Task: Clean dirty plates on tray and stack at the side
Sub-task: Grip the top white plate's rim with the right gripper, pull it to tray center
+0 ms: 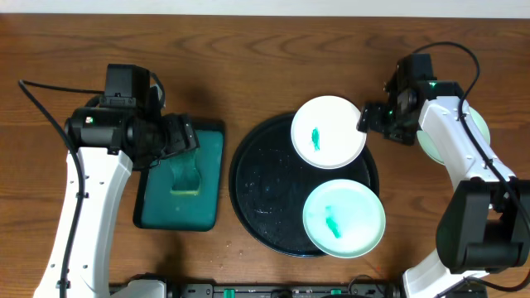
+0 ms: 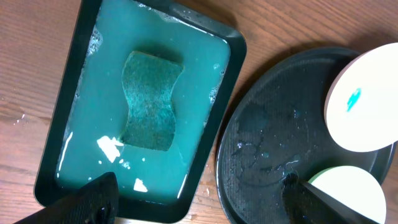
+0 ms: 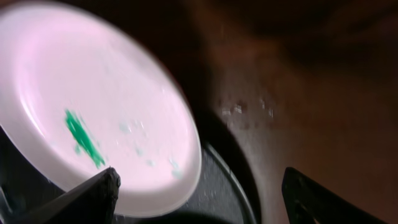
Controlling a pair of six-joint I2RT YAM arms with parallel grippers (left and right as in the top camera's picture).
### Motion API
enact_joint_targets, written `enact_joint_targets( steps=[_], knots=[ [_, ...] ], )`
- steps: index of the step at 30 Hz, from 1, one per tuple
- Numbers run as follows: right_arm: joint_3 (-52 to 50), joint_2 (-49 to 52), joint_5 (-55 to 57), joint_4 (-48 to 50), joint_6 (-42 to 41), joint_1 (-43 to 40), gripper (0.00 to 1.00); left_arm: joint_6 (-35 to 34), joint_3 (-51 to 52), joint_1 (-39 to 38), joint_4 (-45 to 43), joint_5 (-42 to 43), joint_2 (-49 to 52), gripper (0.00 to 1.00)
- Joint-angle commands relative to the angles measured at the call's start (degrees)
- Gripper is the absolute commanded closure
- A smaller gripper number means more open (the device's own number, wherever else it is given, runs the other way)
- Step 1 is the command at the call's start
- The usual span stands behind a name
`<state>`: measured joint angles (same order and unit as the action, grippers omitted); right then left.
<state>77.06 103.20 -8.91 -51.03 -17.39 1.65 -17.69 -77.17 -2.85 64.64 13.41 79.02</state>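
I will lower my left gripper's open fingers into the teal basin to the green sponge [image 1: 185, 173] [image 2: 150, 102] next, because the plates on the tray have green stains.
A black round tray [image 1: 263, 194] holds two plates with green stains: a white one at the back [image 1: 329, 132] and a pale green one at the front [image 1: 344, 219]. My right gripper [image 1: 369, 120] is open at the back plate's right rim. In the right wrist view the plate [image 3: 93, 106] fills the left, and its edge lies between the open fingers [image 3: 199, 202]. My left gripper [image 1: 178, 141] is open and empty above a teal basin of soapy water [image 1: 211, 165] holding a green sponge [image 2: 149, 99]. The left wrist view shows the fingers [image 2: 199, 199] spread over the basin's near rim.
A pale green plate [image 1: 481, 126] lies on the table to the right of the tray, partly under my right arm. The tray [image 2: 273, 143] sits close beside the basin [image 2: 230, 74]. Bare wooden table lies behind and in front.
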Motion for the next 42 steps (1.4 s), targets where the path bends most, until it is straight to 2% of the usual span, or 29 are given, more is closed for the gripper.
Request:
enact_joint_targets(
  steps=[1,6,14,18,24,26,30,39,42],
  knots=[
    [-0.24,2.23,1.31,2.34,-0.35,0.07,0.18,1.22,0.46,-0.13,0.72,0.09,-0.02,0.16],
    [-0.24,6.95,-1.36,5.70,-0.35,0.44,0.20,1.22,0.46,-0.13,0.85,0.09,-0.02,0.16],
    [-0.22,10.23,-3.89,10.23,-1.46,0.46,0.31,1.22,0.46,-0.13,0.98,0.09,-0.02,0.16],
    [-0.20,10.12,-4.26,11.39,-1.57,0.61,0.48,1.20,0.46,-0.13,0.92,0.09,-0.02,0.16],
    [-0.22,10.12,-5.01,13.00,-1.66,1.38,0.66,1.20,0.46,-0.13,0.83,0.09,-0.02,0.16],
    [-0.20,10.12,-5.70,13.88,-1.68,1.81,0.81,1.20,0.46,-0.13,0.83,0.09,-0.02,0.16],
    [-0.22,10.12,-7.54,14.86,-1.70,2.89,0.98,1.20,0.46,-0.13,0.85,0.09,-0.02,0.16],
    [-0.20,8.46,-9.42,11.93,-0.83,6.64,0.99,1.22,0.46,-0.13,0.85,0.07,-0.02,0.16],
    [-0.20,6.12,-10.01,10.54,-0.39,9.25,0.99,1.84,0.46,-0.13,0.83,-0.61,-0.02,0.20]
  ],
)
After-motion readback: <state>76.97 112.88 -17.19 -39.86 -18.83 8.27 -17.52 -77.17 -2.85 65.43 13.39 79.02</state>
